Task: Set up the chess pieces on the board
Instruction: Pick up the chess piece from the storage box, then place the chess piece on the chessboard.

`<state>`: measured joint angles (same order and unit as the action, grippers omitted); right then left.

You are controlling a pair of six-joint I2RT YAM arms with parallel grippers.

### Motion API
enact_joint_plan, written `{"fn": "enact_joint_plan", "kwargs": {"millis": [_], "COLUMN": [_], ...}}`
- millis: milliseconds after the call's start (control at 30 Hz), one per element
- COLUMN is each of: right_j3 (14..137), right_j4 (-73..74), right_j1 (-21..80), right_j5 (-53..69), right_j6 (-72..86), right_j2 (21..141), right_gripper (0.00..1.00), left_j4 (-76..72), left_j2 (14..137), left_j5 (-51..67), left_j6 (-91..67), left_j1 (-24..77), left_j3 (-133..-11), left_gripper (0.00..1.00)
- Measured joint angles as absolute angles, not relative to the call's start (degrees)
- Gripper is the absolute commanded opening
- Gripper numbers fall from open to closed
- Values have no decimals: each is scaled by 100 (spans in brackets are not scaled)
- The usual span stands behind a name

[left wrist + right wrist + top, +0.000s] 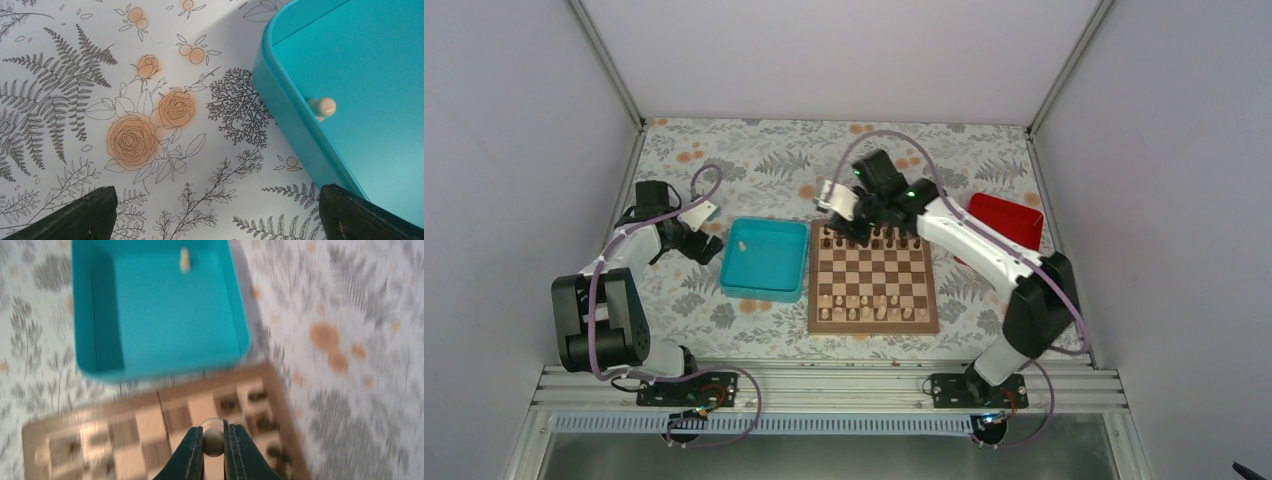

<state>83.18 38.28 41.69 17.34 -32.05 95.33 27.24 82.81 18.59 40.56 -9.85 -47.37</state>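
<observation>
My right gripper will move back toward my base next, lower the piece onto the front pale row's next square [907, 302] to the right and let go, because that square is empty.
The board [874, 325] lies mid-table, with pale chess pieces [874, 308] in its near rows and dark ones in its far rows. My right gripper [839, 225] hovers over the board's far left corner. In the blurred right wrist view it [213, 432] is shut on a small round-headed pale chess piece [213, 441] above the board [75, 417]. One more pale piece [322, 107] lies in the teal tray [285, 95]. My left gripper [217, 200] stands open over the cloth beside the tray's left wall, holding nothing.
The teal tray [764, 285] sits just left of the board. A red box [1009, 220] stands to the board's far right, behind the right arm. A floral cloth [754, 160] covers the table, and white walls enclose it.
</observation>
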Motion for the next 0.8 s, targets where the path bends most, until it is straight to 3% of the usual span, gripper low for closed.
{"fn": "enact_joint_plan", "kwargs": {"millis": [267,467,800], "right_j3": [6149,5231,3997], "right_j4": [4112,4379,4480], "right_j1": [3249,2746,2637], "right_j5": [1658,1651,1636], "right_j6": [-3395,-3695,-4036], "right_j2": [7778,6740,6326], "right_gripper": [5,5,5], "left_j4": [2862,2950,2976], "left_j2": [8278,8250,8206], "left_j5": [1645,1590,1503], "left_j6": [3944,3844,3693], "left_j1": [-985,-985,-985], "left_j3": [-5043,-5210,-5212], "left_gripper": [100,100,100]}}
